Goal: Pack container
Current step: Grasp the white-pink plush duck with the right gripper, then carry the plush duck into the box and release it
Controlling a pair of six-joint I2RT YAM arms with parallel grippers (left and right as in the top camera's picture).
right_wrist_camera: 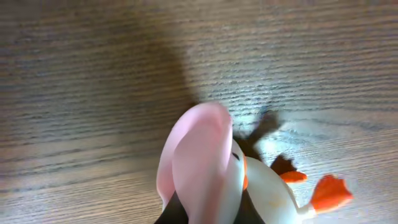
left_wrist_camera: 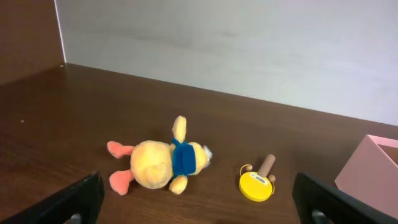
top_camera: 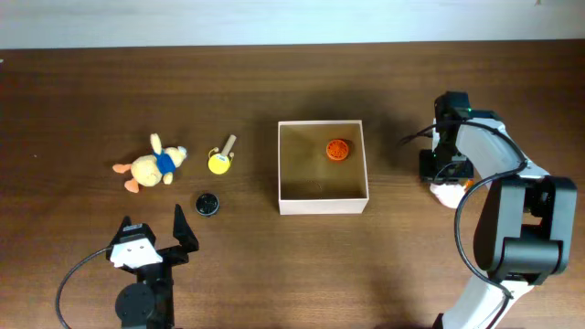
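The bare near part of the box's bottom lies left of my right gripper in the overhead view, so I will raise it over the box's side, then lower to release the toy.
The container [top_camera: 322, 203], a square shallow cardboard box with pale walls and a tan inside, sits mid-table with a small orange round toy [top_camera: 338, 149] in its far right corner. Its corner shows at the right edge of the left wrist view [left_wrist_camera: 374, 167]. My right gripper [top_camera: 447, 175] is right of the box, shut on a white and pink toy with orange feet [right_wrist_camera: 205, 168], low over the table; the toy also shows in the overhead view [top_camera: 448, 193]. My left gripper [top_camera: 152, 239] is open and empty near the front left; it also shows in the left wrist view [left_wrist_camera: 199, 214].
A yellow plush duck with a blue scarf [top_camera: 151, 167] [left_wrist_camera: 161, 163] lies on the left. A yellow disc toy with a wooden handle [top_camera: 219, 162] [left_wrist_camera: 257, 185] lies beside it. A small black round object [top_camera: 207, 203] sits nearer the front.
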